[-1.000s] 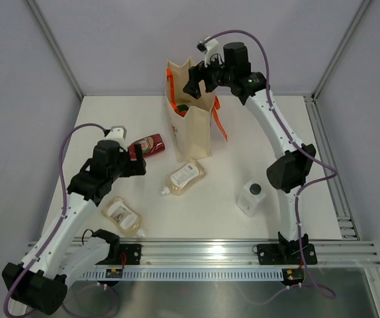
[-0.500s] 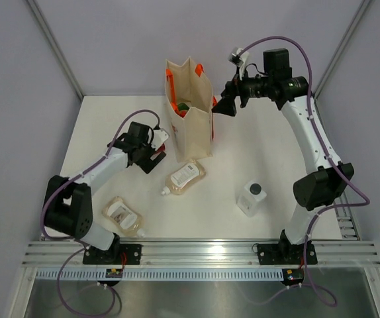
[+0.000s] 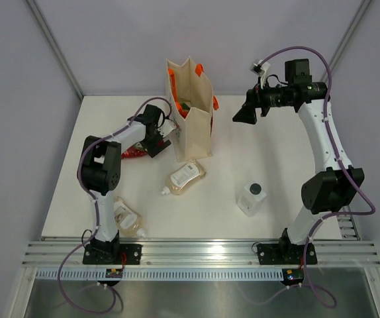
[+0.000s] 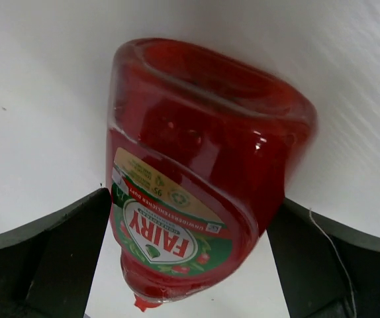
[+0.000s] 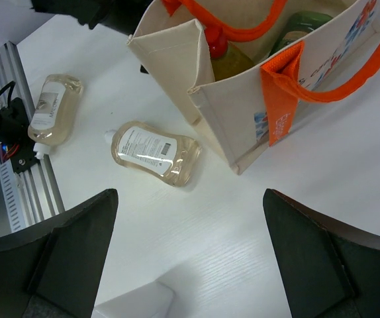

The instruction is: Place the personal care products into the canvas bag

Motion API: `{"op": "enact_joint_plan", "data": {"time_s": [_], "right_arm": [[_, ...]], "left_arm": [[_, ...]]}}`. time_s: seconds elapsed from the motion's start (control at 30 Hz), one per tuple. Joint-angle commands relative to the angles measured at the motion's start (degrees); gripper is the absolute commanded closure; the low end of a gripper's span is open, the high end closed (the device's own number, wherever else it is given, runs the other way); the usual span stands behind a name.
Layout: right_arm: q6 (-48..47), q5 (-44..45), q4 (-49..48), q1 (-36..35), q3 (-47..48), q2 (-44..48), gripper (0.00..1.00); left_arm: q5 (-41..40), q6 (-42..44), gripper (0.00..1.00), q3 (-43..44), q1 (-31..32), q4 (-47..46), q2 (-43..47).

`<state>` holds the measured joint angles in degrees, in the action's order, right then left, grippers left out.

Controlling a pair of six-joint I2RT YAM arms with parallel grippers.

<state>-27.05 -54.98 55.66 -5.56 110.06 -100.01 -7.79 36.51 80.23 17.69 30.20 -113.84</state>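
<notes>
The red bottle's broad label side fills the open fingers of my left gripper, so my left gripper should swing away from the bag and turn to span the red bottle's thickness.
The canvas bag stands upright at the back middle and shows in the right wrist view. Inside it are the green bottle and the olive-yellow, red-capped bottle. The red bottle lies on the table left of the bag. My left gripper is open with its jaws on either side of the red bottle, touching its sides. Two peach bottles lie on the table. The clear black-capped bottle stands front right. My right gripper is open and empty, high up right of the bag.
An aluminium rail runs along the near edge, with the arm bases on it. Grey walls and frame posts close in the back and sides. The right arm's elbow hangs over the right side.
My left gripper has moved back towards the bag and now straddles the red bottle. My right gripper has drawn away from the bag's mouth to the right.
</notes>
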Motion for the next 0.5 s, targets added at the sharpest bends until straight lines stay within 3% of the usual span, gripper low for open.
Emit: {"op": "enact_joint_plan", "data": {"time_s": [0.0, 0.33, 0.47], "right_arm": [[2.0, -2.1, -0.9, 0.2, -1.0, 3.2, 0.00], [6.9, -5.1, -3.8, 1.4, -2.8, 3.3, 0.00], [8.1, -6.8, -3.9, 2.0, -2.7, 2.9, 0.00]], "left_arm": [[3.3, -2.9, 0.02, 11.9, -2.0, 11.1, -7.1], [3.7, -4.8, 0.05, 8.8, -4.0, 12.3, -8.3], [3.5, -10.2, 0.14, 10.4, -5.8, 14.7, -9.2]]}}
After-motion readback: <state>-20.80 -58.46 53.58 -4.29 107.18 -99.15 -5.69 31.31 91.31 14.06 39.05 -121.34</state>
